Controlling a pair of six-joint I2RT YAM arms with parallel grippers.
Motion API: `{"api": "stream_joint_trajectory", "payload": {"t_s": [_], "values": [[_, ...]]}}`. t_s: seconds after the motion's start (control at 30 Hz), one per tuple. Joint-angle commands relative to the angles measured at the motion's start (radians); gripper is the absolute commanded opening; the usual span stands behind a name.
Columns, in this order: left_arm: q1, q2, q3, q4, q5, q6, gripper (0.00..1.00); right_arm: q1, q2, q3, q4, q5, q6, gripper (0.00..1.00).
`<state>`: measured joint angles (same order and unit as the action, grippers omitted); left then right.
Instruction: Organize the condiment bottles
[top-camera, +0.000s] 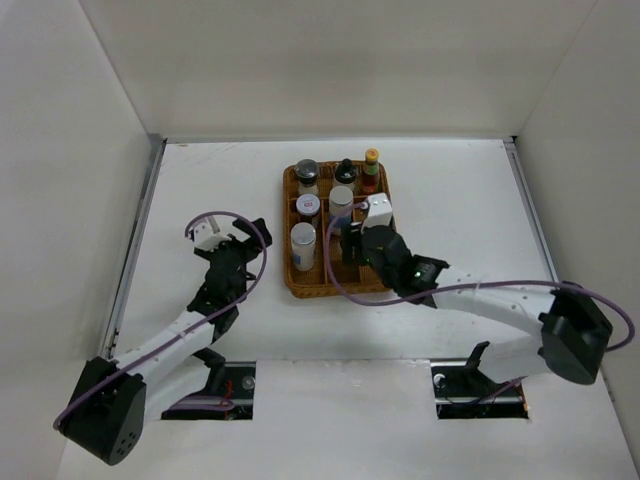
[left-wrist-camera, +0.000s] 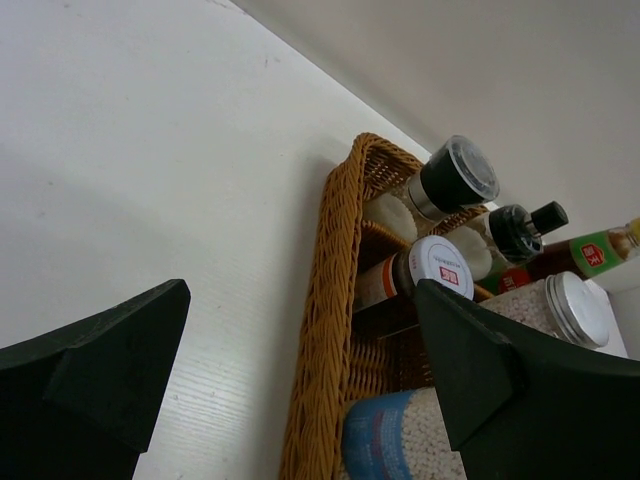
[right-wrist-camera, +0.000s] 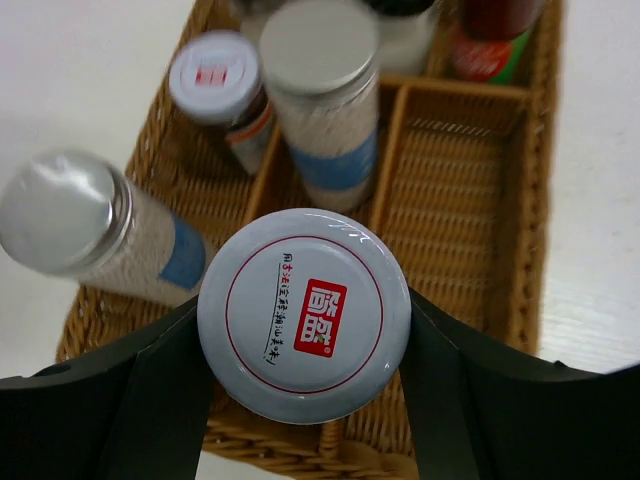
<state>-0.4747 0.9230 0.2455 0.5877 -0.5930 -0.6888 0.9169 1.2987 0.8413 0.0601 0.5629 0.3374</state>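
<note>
My right gripper moves down, slightly to the left in the top view, and releases the jar in the tray's middle section's near end (top-camera: 342, 272) next, because that end stands empty.
My right gripper (right-wrist-camera: 305, 335) is shut on a white-lidded jar (right-wrist-camera: 300, 290), a finger pressed against each side of its lid, over the near middle of the wicker tray (right-wrist-camera: 530, 200). The jar is held clear of the tray floor. In the top view the right gripper (top-camera: 352, 245) hides this jar. Standing in the tray are a blue-labelled cylinder (top-camera: 303, 245), a white-lidded shaker (top-camera: 308, 206), a silver-lidded bottle (top-camera: 341, 200), a dark-capped jar (top-camera: 307, 172), a black-capped bottle (top-camera: 345, 170) and a red sauce bottle (top-camera: 371, 170). My left gripper (top-camera: 250, 240) is open beside the tray's left rim (left-wrist-camera: 330, 260), holding nothing.
The tray's right-hand compartment (right-wrist-camera: 450, 200) next to the held jar holds nothing. White walls close in the table on the left, back and right. Purple cables loop from both arms.
</note>
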Motion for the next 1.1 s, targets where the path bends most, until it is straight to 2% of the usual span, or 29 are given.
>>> {"api": "stream_joint_trajectory", "payload": {"t_s": [0.0,0.23,0.33,0.4,0.5,0.57,0.67,0.77,0.93,1.07], "values": [[0.005,-0.012,0.083,-0.074,0.024,-0.008,1.00,0.020,0.054,0.061,0.147,-0.034,0.011,0.53],[0.011,0.034,0.127,-0.178,0.015,-0.014,1.00,0.052,0.215,0.055,0.205,-0.038,-0.009,0.55],[0.028,0.040,0.130,-0.209,0.025,-0.018,1.00,0.061,0.270,0.050,0.219,-0.032,-0.014,0.60],[0.029,0.040,0.124,-0.219,0.048,-0.021,1.00,0.069,0.286,0.047,0.221,-0.025,-0.015,0.66],[0.037,0.048,0.121,-0.220,0.088,-0.025,1.00,0.072,0.254,0.039,0.210,-0.015,-0.015,0.87],[0.043,0.054,0.127,-0.226,0.097,-0.025,1.00,0.072,0.190,0.024,0.204,-0.014,-0.017,0.99],[0.051,0.060,0.158,-0.267,0.098,-0.021,1.00,0.047,0.047,-0.016,0.196,-0.011,-0.021,1.00],[0.064,0.076,0.204,-0.340,0.093,-0.021,1.00,-0.028,-0.114,-0.083,0.207,0.002,-0.009,1.00],[0.058,0.073,0.238,-0.407,0.050,-0.026,1.00,-0.264,-0.393,-0.307,0.260,0.120,0.141,1.00],[0.038,0.062,0.259,-0.431,0.054,-0.038,1.00,-0.471,-0.561,-0.493,0.285,0.094,0.355,1.00]]}}
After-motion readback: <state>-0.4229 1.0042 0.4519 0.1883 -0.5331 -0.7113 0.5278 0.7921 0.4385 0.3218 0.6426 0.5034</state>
